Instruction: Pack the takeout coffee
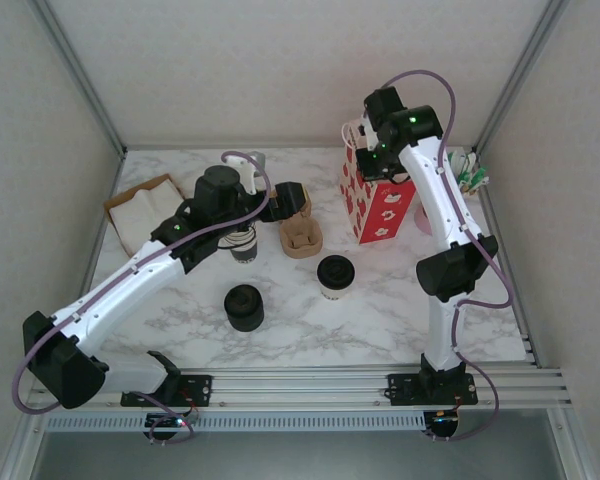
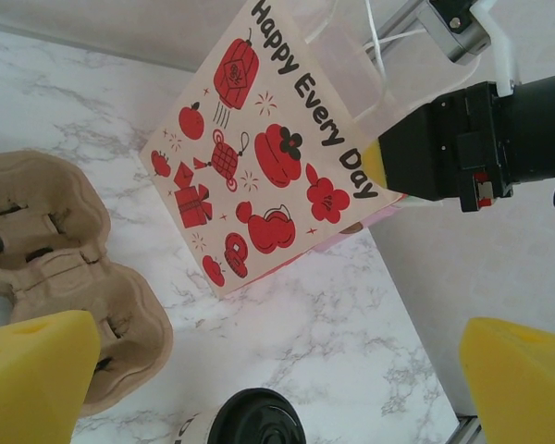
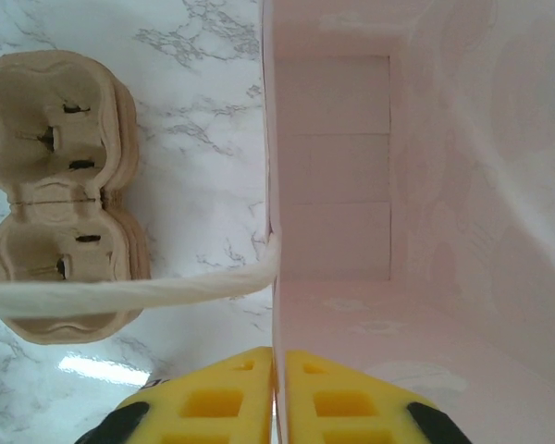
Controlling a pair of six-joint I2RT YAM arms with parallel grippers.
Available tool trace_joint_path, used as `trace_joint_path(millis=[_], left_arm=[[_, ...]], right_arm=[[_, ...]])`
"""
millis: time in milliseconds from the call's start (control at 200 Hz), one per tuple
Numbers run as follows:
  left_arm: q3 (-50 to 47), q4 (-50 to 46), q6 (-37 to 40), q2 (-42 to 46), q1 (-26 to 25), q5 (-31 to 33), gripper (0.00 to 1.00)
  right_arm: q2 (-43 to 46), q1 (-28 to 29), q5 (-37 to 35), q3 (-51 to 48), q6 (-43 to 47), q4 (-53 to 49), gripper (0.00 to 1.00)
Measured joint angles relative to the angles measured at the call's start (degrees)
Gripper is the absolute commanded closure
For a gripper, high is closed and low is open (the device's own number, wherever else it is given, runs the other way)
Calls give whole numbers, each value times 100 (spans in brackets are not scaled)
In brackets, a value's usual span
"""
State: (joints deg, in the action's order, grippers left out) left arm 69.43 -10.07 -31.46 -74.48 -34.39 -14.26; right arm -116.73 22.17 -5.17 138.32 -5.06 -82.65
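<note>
The bag's near side goes to the open spot beside the coffee (image 1: 335, 275) next. My right gripper pulls it back first, then releases it.
The takeout coffee (image 1: 335, 275), a small cream cup with a black lid, stands on the marble table in front of the red-and-white bag (image 1: 378, 200). In the left wrist view its lid (image 2: 254, 422) shows at the bottom edge, just below and between the spread yellow fingers (image 2: 32, 370). My left gripper (image 1: 292, 200) hovers open and holds nothing, above the cardboard cup carrier (image 1: 302, 238). My right gripper (image 3: 276, 393) is shut on the left wall of the bag (image 3: 370, 185) at its rim. The bag's inside looks bare.
A squat black stack of lids (image 1: 244, 307) sits front left of the coffee. A stack of cream cups (image 1: 243, 245) is partly under my left arm. White napkins (image 1: 145, 205) lie at the back left. The bag's rope handle (image 3: 120, 294) loops out beside the rim.
</note>
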Motion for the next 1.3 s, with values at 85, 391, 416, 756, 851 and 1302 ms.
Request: trace_joint_path(millis=[85, 391, 416, 756, 851, 1302], left_arm=[[13, 2, 0, -44, 0, 0, 0], [118, -4, 20, -177, 13, -2, 1], [129, -7, 22, -186, 17, -2, 0], [313, -4, 24, -291, 37, -39, 0], [343, -4, 24, -323, 37, -87, 0], [343, 0, -4, -337, 39, -289, 0]], right_arm=[[0, 22, -122, 0, 0, -22, 93], [398, 251, -754, -595, -7, 7, 94], [457, 278, -807, -675, -7, 7, 94], [1539, 518, -1276, -1878, -118, -221, 94], [1862, 586, -1329, -2135, -225, -278, 94], [2918, 1128, -1845, -3399, -988, -739, 94]])
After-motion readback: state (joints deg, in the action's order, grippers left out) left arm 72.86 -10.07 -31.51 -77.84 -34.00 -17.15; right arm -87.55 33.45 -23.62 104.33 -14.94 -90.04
